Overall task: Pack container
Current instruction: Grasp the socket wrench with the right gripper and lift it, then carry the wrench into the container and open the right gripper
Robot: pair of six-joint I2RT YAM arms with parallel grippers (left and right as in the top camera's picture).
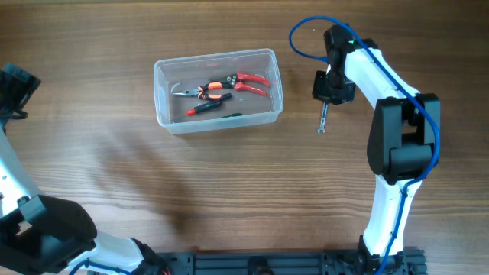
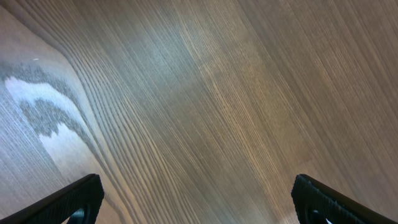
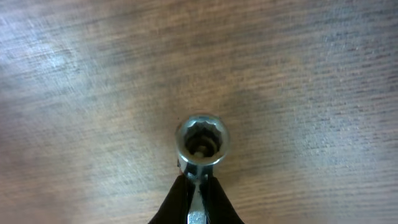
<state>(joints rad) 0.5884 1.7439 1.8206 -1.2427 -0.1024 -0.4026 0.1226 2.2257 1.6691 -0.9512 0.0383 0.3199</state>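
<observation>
My right gripper holds the wrench and will next lift it over the container's rim, then lower it inside by the red-handled pliers, where the container's bare bottom is open.
The clear plastic container [image 1: 218, 90] stands on the wooden table left of centre. Inside lie red-handled pliers [image 1: 248, 82], orange-handled pliers [image 1: 206, 92] and a small red and black screwdriver [image 1: 208, 108]. My right gripper [image 1: 327, 93] is to the right of the container, shut on a metal wrench [image 1: 323, 119] that hangs down from it. In the right wrist view the wrench's ring end [image 3: 202, 142] points at the camera between the shut fingers [image 3: 197, 193]. My left gripper [image 2: 199, 199] is open and empty at the far left edge of the table [image 1: 11, 88].
A blue cable [image 1: 306, 34] loops from the right arm at the back right. The right arm's base [image 1: 334, 262] stands at the right side of the table. The left arm's base [image 1: 46, 237] fills the front left corner.
</observation>
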